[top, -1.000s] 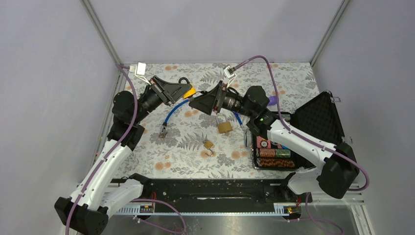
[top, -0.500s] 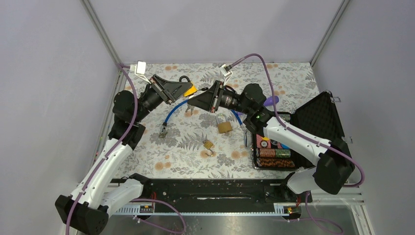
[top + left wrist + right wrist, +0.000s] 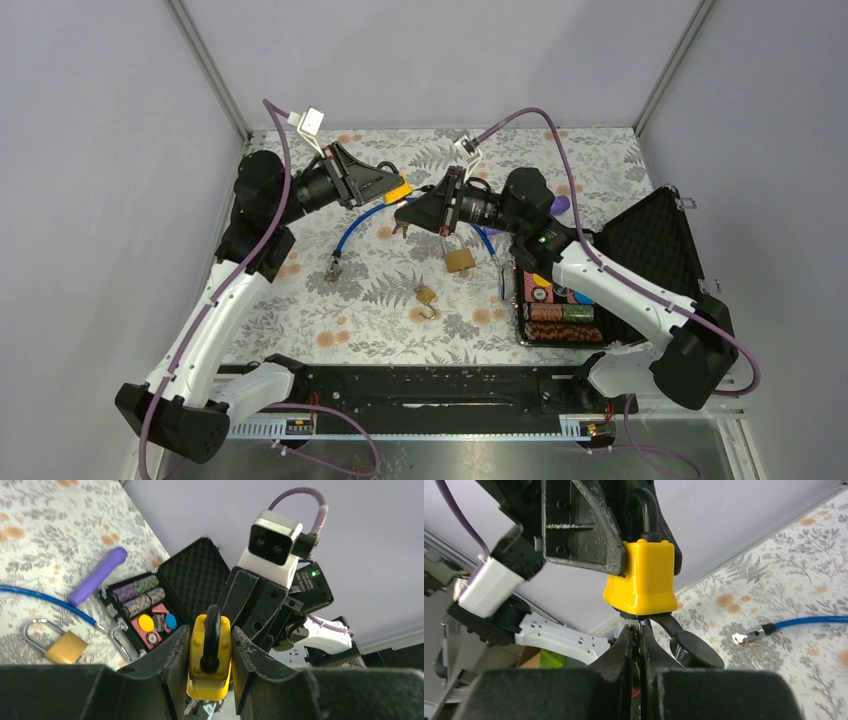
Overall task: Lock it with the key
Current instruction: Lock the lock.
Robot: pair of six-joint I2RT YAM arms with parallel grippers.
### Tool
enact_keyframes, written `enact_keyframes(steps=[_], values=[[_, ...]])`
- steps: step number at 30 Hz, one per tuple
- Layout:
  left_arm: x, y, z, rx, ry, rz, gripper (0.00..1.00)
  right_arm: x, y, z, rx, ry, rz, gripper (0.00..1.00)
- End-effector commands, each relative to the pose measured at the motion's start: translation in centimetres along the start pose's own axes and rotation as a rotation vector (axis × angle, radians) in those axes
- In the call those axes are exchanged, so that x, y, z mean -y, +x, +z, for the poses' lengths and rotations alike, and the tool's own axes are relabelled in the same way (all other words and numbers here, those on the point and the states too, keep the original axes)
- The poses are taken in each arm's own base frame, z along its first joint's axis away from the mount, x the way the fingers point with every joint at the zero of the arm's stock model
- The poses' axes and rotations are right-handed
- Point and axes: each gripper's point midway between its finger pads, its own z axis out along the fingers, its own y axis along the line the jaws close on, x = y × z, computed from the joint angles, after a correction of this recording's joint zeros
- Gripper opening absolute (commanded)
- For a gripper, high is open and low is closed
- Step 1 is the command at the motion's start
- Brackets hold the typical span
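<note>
I need to move my right gripper away from the padlock next and down onto the tabletop beyond the blue cable to release the key. The shackle is shut.
A yellow padlock (image 3: 210,656) with a black shackle is held in the air above the back of the table, my left gripper (image 3: 210,642) shut on its sides. In the top view the padlock (image 3: 399,190) sits at the tip of the left gripper (image 3: 388,186). My right gripper (image 3: 638,630) is right beneath the padlock (image 3: 641,577), shut on the thin key (image 3: 639,624) that enters the lock's underside. A black round keyhole cap, attached to the padlock (image 3: 696,650), hangs beside the fingers. From above, the right gripper (image 3: 405,214) points left at the lock.
On the floral table (image 3: 300,310) lie a brass padlock (image 3: 459,259), a smaller brass padlock (image 3: 426,296) and a blue cable (image 3: 352,226). An open black case (image 3: 640,250) with poker chips sits at the right, with a purple stick (image 3: 558,205) behind it.
The right gripper has shut on the key under the yellow padlock. The left arm has shifted the padlock slightly right; the right wrist has followed it.
</note>
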Motion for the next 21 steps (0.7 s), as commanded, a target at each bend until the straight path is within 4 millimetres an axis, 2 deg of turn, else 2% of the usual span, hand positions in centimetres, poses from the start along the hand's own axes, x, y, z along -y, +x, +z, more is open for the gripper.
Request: enact_keyframes(steps=[1, 6, 11, 21], values=[[1.9, -6.9, -1.2, 0.223, 0.014, 0.148, 0.0, -1.2, 5.0, -2.5, -0.249, -0.059, -0.022, 0.0], [1.0, -7.7, -2.0, 0.252, -0.011, 0.179, 0.0, -2.0, 5.7, -3.6, -0.297, -0.092, -0.004, 0.0], [0.7, -7.4, -2.3, 0.232, -0.006, 0.198, 0.0, -2.5, 6.0, -4.2, -0.332, -0.095, 0.004, 0.0], [-0.4, -6.0, -2.6, 0.193, -0.014, 0.203, 0.0, -3.7, 3.9, -3.9, -0.29, -0.06, 0.115, 0.0]])
